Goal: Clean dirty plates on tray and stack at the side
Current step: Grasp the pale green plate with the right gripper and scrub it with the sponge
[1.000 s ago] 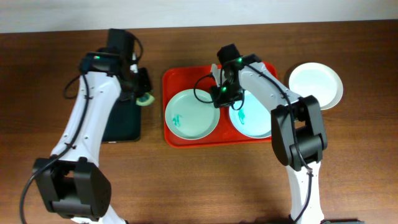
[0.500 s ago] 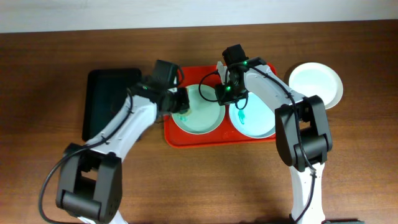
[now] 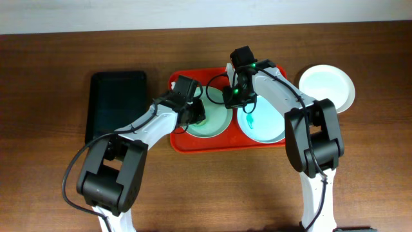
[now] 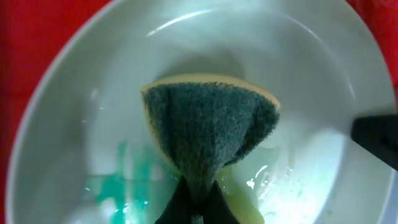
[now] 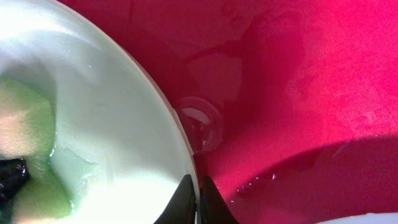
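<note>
I need to raise my right gripper next, carry the mint plate [image 3: 216,126] over the pale blue one and lower it onto the white plate [image 3: 327,87], because the white plate is already beside the tray.
The pale mint green plate [image 3: 216,126] lies in the left half of the red tray [image 3: 177,145]. My left gripper [image 3: 198,116] is shut on a green and yellow sponge [image 4: 208,124] and presses it onto this plate [image 4: 311,68], next to teal smears [image 4: 115,183]. My right gripper [image 3: 230,99] is shut on the plate's right rim [image 5: 180,143], its fingers [image 5: 198,202] pinching the edge above the tray floor [image 5: 298,93]. The pale blue plate [image 3: 265,129], with a teal smear, lies in the tray's right half. The white plate [image 3: 327,87] lies on the table to the right of the tray.
A smaller black tray [image 3: 117,106] lies on the table left of the red tray. Both arms reach over the red tray from the front. The table's far edge runs along the top of the overhead view.
My left arm has swung right, from over the black tray to the mint plate, carrying the sponge. My right gripper has stayed at the plate's rim.
</note>
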You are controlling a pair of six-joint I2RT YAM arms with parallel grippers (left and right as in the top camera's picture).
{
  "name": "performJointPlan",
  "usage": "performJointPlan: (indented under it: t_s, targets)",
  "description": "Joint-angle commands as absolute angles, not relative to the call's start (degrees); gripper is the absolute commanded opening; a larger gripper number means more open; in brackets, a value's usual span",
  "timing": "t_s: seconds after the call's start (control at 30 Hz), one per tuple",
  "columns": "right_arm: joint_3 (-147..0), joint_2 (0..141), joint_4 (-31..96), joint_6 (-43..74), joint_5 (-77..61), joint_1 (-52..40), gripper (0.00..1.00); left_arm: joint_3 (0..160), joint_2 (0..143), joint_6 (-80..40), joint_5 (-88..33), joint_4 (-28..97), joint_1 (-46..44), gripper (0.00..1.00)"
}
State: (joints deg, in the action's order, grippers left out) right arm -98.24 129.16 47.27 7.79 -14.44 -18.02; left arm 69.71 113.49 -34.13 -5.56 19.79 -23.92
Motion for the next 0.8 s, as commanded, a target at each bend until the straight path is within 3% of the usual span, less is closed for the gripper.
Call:
performJointPlan:
  t_s: [0.0, 0.03, 0.13, 0.2, 0.33, 0.57, 0.6, 0.77]
  targets:
    - [-97.30, 128.75, 47.33, 8.67, -12.84, -17.98, 0.04, 70.06, 115.31, -29.69, 11.55, 25.21, -21.82, 0.00]
    - [-97.30, 128.75, 47.31, 8.67, -12.84, -17.98, 0.04, 71.02, 114.06, -29.69, 17.17, 28.73, -21.12, 0.00]
    - [-97.30, 128.75, 47.05, 8.67, -12.84, -17.98, 0.04, 72.64, 111.24, -29.69, 19.35, 31.57, -20.16, 0.00]
    - [-97.30, 128.75, 46.72, 8.67, -12.84, -17.98, 0.04, 73.52, 109.30, -29.71, 14.79, 31.27, -20.18, 0.00]
    - [-97.27, 128.75, 46.19, 8.69, -12.84, -18.00, 0.04, 73.49, 108.68, -32.16, -11.90, 25.23, -20.18, 0.00]
    - [-97.27, 128.75, 46.22, 8.69, -12.84, -18.00, 0.04, 73.23, 116.95, -32.82, -13.19, 18.94, -21.23, 0.00]
    - [-97.27, 128.75, 46.22, 8.69, -12.84, -18.00, 0.04, 73.23, 117.60, -30.87, -12.29, 19.18, -20.99, 0.00]
    - [-97.30, 128.73, 46.13, 8.64, -12.84, -17.98, 0.04, 73.80, 116.46, -28.16, 15.07, 30.57, -18.09, 0.00]
